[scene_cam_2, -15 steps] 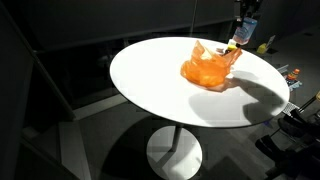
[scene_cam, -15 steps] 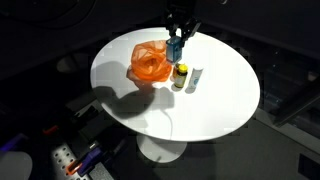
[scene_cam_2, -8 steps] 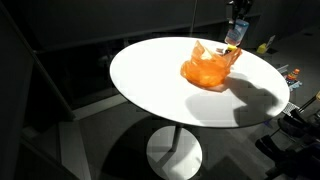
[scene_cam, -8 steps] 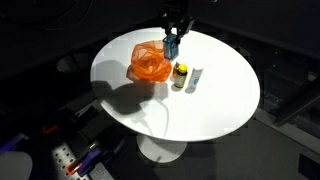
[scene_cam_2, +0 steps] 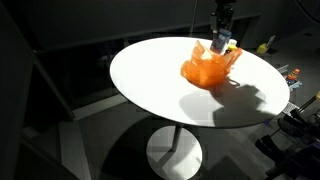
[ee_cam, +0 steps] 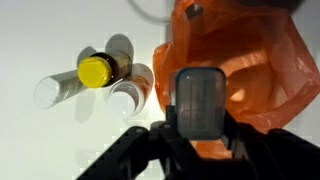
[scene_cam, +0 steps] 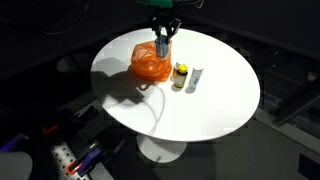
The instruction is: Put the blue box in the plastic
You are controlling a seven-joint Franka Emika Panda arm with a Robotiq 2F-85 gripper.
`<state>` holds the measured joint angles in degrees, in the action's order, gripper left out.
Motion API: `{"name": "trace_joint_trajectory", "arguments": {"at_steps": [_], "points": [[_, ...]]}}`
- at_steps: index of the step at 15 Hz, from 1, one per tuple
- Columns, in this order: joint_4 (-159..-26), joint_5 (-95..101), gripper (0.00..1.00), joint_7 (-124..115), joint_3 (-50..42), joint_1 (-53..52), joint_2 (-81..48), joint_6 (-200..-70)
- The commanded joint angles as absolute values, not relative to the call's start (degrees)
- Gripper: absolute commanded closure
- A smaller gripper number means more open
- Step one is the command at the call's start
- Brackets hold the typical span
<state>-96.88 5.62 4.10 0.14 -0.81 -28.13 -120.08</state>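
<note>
I will lower my gripper into the bag's opening (ee_cam: 242, 84) and release the blue box there, because the blue box (ee_cam: 199, 102) still hangs above the orange plastic bag.
My gripper (scene_cam: 163, 38) is shut on the blue box (ee_cam: 199, 102), a small blue-grey block, and holds it above the orange plastic bag (scene_cam: 150, 64) on the round white table (scene_cam: 215, 100). In an exterior view the gripper (scene_cam_2: 221, 40) hangs over the bag's (scene_cam_2: 207, 69) upper right edge. In the wrist view the box sits between the black fingers (ee_cam: 200, 135), directly over the crumpled orange bag (ee_cam: 250, 60). The box is above the bag, not inside it.
A small bottle with a yellow cap (scene_cam: 180, 75) and a white tube (scene_cam: 193, 79) lie on the table right of the bag; they also show in the wrist view (ee_cam: 95, 72). Cables and clutter lie on the floor (scene_cam: 70, 155).
The gripper with the blue box has moved left from over the bottle and tube to above the orange bag.
</note>
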Motion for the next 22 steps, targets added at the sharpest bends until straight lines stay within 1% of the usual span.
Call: {"name": "trace_joint_trajectory", "arguments": {"at_steps": [1, 11, 21, 22], "points": [[-92.27, 4.50, 0.81, 8.63, 1.58, -0.04, -32.32, -120.14], [-84.47, 2.40, 0.81, 13.25, 3.54, 0.62, -41.24, -115.83], [-79.37, 2.64, 0.81, 12.52, 2.85, 0.31, -46.15, -113.05], [-78.97, 2.74, 0.74, 12.54, 2.84, 0.24, -46.44, -112.69]]}}
